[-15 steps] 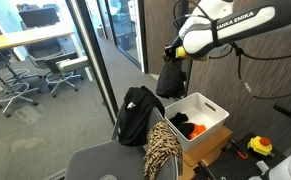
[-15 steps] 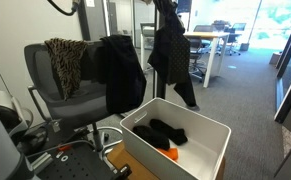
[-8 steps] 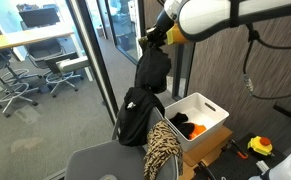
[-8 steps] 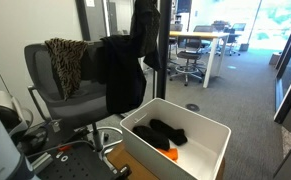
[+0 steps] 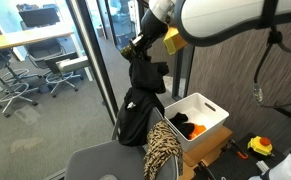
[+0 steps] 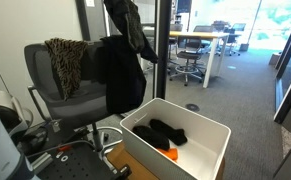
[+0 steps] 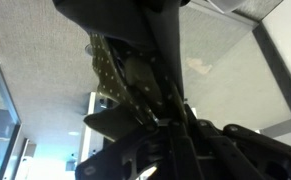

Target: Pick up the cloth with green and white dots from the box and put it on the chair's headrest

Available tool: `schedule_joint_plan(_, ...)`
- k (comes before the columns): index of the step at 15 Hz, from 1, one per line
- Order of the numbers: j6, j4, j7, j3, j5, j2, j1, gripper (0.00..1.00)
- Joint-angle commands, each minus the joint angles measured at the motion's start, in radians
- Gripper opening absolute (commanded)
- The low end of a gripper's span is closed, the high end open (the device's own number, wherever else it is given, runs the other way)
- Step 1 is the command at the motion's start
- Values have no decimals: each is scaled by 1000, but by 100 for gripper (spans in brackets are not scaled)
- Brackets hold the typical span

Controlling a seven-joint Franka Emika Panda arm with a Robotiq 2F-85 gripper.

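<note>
My gripper lowers toward the brown patterned cloth next and releases the dark cloth over the black garment's top [image 6: 103, 44], since the chair's back lies below my gripper.
My gripper [image 5: 139, 46] is shut on the dark cloth with green and white dots [image 5: 147, 78] and holds it high in the air, hanging free above the chair's back. In an exterior view the cloth [image 6: 130, 27] hangs from the top edge, over the chair [image 6: 47, 92]. The wrist view shows the dotted fabric [image 7: 111, 70] pinched between my fingers [image 7: 171, 122]. The white box [image 5: 209, 116] stands beside the chair and also shows in an exterior view [image 6: 211, 131], off to the side of the cloth.
A black garment [image 5: 137, 116] [image 6: 118, 70] and a brown patterned cloth [image 5: 163, 146] [image 6: 65, 56] hang over the chair's back. Black items and something orange [image 6: 168, 151] lie in the box. A glass partition [image 5: 85, 60] stands close behind the chair.
My gripper has carried the dotted cloth up and sideways, from above the box to over the chair's back. The cloth swings as it moves.
</note>
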Motion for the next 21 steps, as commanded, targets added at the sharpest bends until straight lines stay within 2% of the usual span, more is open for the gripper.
schedule_joint_plan(1, -71, 12, -84, 30, 2, -16, 68, 1)
schedule_joint_plan(5, -123, 14, -158, 60, 27, 28, 144, 1)
schedule_joint_plan(9, -133, -14, -237, 53, 80, 76, 195, 1)
schedule_joint_plan(16, -179, -28, -335, 56, 158, 161, 203, 1)
schedule_joint_plan(21, -197, -27, -372, 49, 187, 169, 193, 1)
